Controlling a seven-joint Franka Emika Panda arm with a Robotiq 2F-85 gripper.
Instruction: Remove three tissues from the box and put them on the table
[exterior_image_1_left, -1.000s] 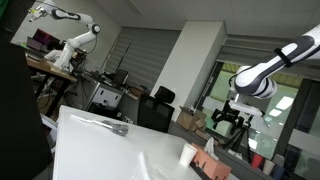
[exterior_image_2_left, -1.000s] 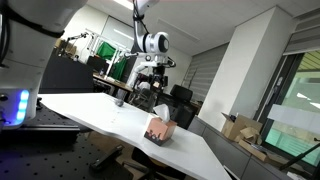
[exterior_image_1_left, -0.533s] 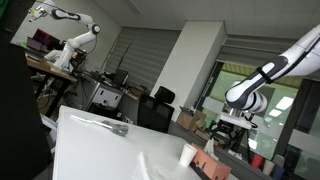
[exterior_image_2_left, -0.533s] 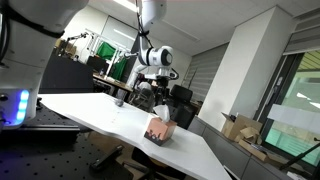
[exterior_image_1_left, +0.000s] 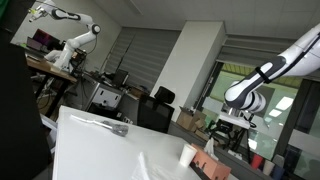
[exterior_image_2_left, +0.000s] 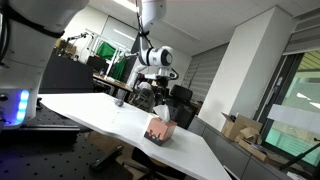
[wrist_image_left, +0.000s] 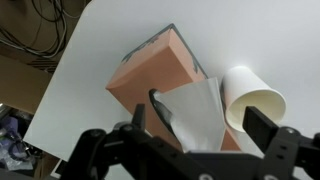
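Observation:
The white tissue's raised part (exterior_image_2_left: 165, 111) is below my gripper's open fingers, which hang on either side, so my gripper should move down over the salmon tissue box (exterior_image_2_left: 160, 130) and close on that part.
A salmon tissue box (wrist_image_left: 150, 75) lies on the white table (wrist_image_left: 90, 60), with a white tissue (wrist_image_left: 195, 112) sticking up from its slot. My gripper (wrist_image_left: 198, 118) hangs above the box. It is open and empty, with one finger on each side of the tissue and no contact that I can see. In both exterior views the gripper (exterior_image_1_left: 232, 127) (exterior_image_2_left: 150, 93) is well above the box (exterior_image_1_left: 208, 166) (exterior_image_2_left: 160, 130).
A white paper cup (wrist_image_left: 255, 100) (exterior_image_1_left: 188, 154) stands right beside the box. A small dark object (exterior_image_2_left: 118, 101) lies further along the table (exterior_image_2_left: 90, 112). Desks, chairs and another robot arm (exterior_image_1_left: 70, 40) fill the background.
The arm has come down toward the box over the last second. In the last half second nothing has visibly moved.

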